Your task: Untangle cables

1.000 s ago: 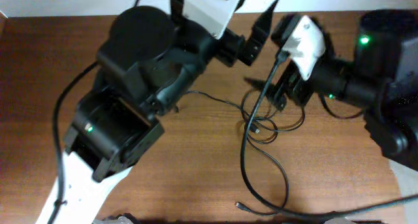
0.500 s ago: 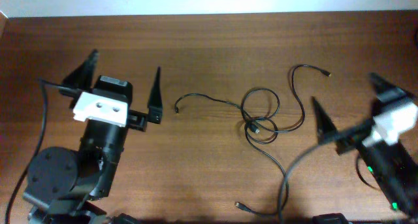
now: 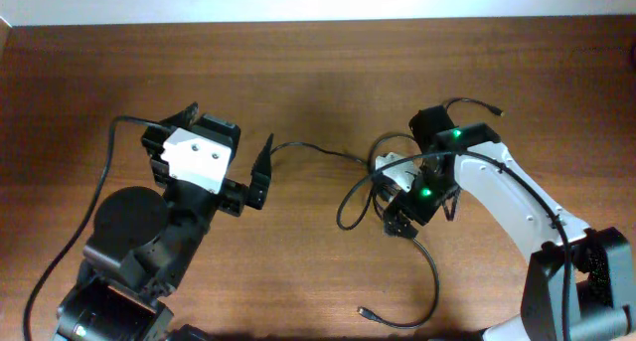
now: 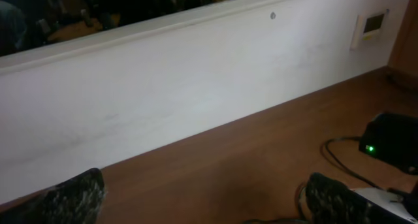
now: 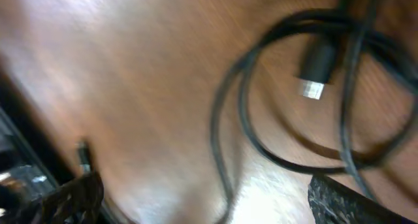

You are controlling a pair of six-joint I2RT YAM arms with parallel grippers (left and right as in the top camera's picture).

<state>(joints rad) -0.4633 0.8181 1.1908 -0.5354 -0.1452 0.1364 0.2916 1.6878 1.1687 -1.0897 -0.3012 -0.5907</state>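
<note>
One part of the second cable [image 5: 348, 129] crosses over the loops. I should lower my right gripper toward the right in the wrist view and close on it.
Two thin black cables [image 3: 405, 142] lie looped together at the middle right of the brown table. One strand [image 3: 313, 149] runs left to a plug end beside my left gripper's finger. Another end [image 3: 494, 109] lies at the far right, and a third [image 3: 365, 312] near the front edge. My right gripper [image 3: 400, 197] hovers open right over the loops. In the right wrist view its jaws [image 5: 209, 208] are spread, with cable loops and a silver-tipped plug [image 5: 315, 72] ahead of them. My left gripper [image 3: 224, 142] is open and empty left of the cables; it also shows in the left wrist view [image 4: 202, 201].
A thicker black arm cable [image 3: 346, 200] hangs in a loop beside my right gripper. A white wall [image 4: 196, 87] borders the table's far edge. The right arm's white link [image 3: 517, 197] reaches in from the front right.
Half a second ago both arms were drawn back to the table's sides. Now my right gripper is over the cable loops, and my left gripper has moved right, toward the left cable end.
</note>
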